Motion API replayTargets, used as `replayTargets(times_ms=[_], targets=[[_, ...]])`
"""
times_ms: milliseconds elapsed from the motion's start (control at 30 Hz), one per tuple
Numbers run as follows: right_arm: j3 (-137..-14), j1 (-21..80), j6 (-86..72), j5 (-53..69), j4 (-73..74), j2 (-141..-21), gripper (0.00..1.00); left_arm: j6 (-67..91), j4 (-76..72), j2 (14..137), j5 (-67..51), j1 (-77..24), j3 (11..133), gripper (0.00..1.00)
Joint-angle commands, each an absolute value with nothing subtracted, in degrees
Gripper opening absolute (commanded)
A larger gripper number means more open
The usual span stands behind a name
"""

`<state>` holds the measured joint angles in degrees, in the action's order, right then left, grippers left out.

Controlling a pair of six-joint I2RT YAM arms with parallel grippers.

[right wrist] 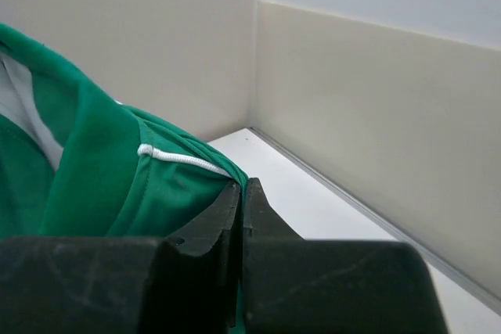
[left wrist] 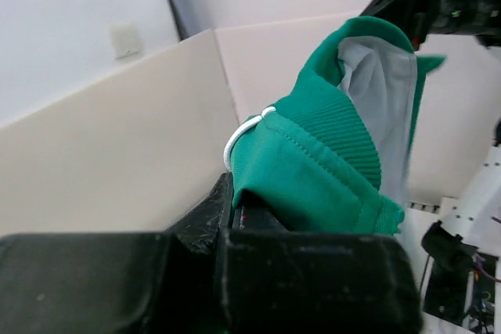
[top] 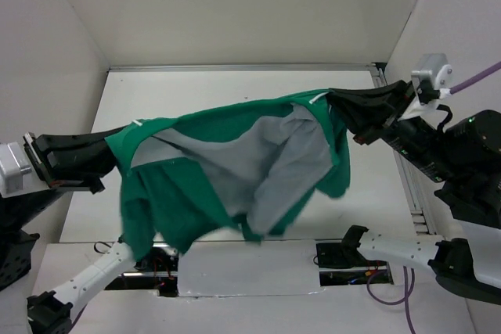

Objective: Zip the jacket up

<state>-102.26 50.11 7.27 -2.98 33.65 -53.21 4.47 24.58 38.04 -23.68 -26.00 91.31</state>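
Note:
The jacket [top: 227, 177] hangs in the air above the table, so my left gripper will next go outward toward my right gripper, then down to open.
The green jacket [top: 227, 177] hangs in the air between my two grippers, open, with its white lining [top: 266, 162] facing up. My left gripper [top: 117, 156] is shut on the jacket's left end beside a thin white piping [top: 137, 123]. My right gripper [top: 335, 101] is shut on the right end beside another white piping [top: 317, 99]. In the left wrist view the green fabric [left wrist: 313, 170] is pinched in my left gripper [left wrist: 232, 201]. In the right wrist view the cloth [right wrist: 117, 177] is caught in my right gripper [right wrist: 241, 185]. The zipper and chest patch are hidden.
The white table [top: 235, 87] lies below the jacket, walled by white panels at the back [top: 235, 13], left and right. A metal rail [top: 407, 185] runs along the right side. The arm bases [top: 86, 275] stand at the near edge.

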Motion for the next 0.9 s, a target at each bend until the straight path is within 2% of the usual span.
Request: replayTargets(times_ms=[0, 67, 200, 267, 300, 367, 433, 467, 500, 533, 567, 667, 800, 867], targets=[[-106.08, 50.19, 7.3, -8.43, 31.99, -52.82, 0.0, 3.16, 23.73, 40.95, -26.81, -25.31, 95.53, 0.0], [-106.44, 50.1, 6.34, -11.76, 31.21, -55.53, 0.0, 3.16, 24.08, 42.88, -24.88, -25.4, 95.8, 0.0], [-103.1, 48.53, 4.14, -28.46, 28.05, -63.44, 0.0, 3.43, 21.28, 50.61, -18.56, -25.31, 88.26, 0.0], [-100.73, 42.58, -1.88, -29.79, 28.47, -70.2, 0.0, 4.21, 18.56, 56.12, -13.99, -24.62, 84.22, 0.0], [-98.55, 40.02, -3.76, -26.31, 28.82, -74.75, 0.0, 5.0, 17.85, 58.6, -13.89, -23.83, 80.46, 0.0], [-94.68, 33.87, -8.6, -21.99, 26.64, -79.17, 0.0, 6.93, 14.95, 65.63, -18.52, -18.92, 75.27, 0.0], [-90.54, 32.09, -11.5, -19.61, 24.97, -86.11, 0.05, 10.18, 12.23, 74.03, -24.84, -12.26, 72.17, 0.33], [-89.14, 31.04, -12.21, -19.16, 24.44, -88.39, 0.2, 10.98, 10.04, 76.96, -29.92, -10.56, 71.2, 0.99], [-89.03, 30.68, -12.65, -18.29, 24.09, -93.12, 0.44, 12.73, 9.41, 80.21, -31.62, -8.98, 71.63, 0.99], [-89.56, 30.24, -12.66, -17.67, 24.17, -94.99, 0.97, 13.7, 10.01, 86.77, -32.6, -6.53, 73.2, 0.99], [-92.61, 29.63, -12.92, -17.75, 25.04, -99.71, 1.0, 14.06, 13.24, 89.88, -34.96, -5.63, 78.35, 0.99], [-98.94, 28.48, -14.67, -21.87, 30.66, -104.75, 1.0, 14.06, 17.65, 97.37, -35.6, -4.66, 86.28, 0.99], [-93.97, 26.11, -18.44, -20.22, 29.1, -101.45, 1.0, 14.76, 16.44, 95.2, -34.98, -5.8, 83.86, 0.99], [-87.15, 24.7, -20.47, -17.32, 27.86, -97.5, 1.0, 15.64, 15.74, 93.26, -35.59, -6.24, 79.56, 0.99]])
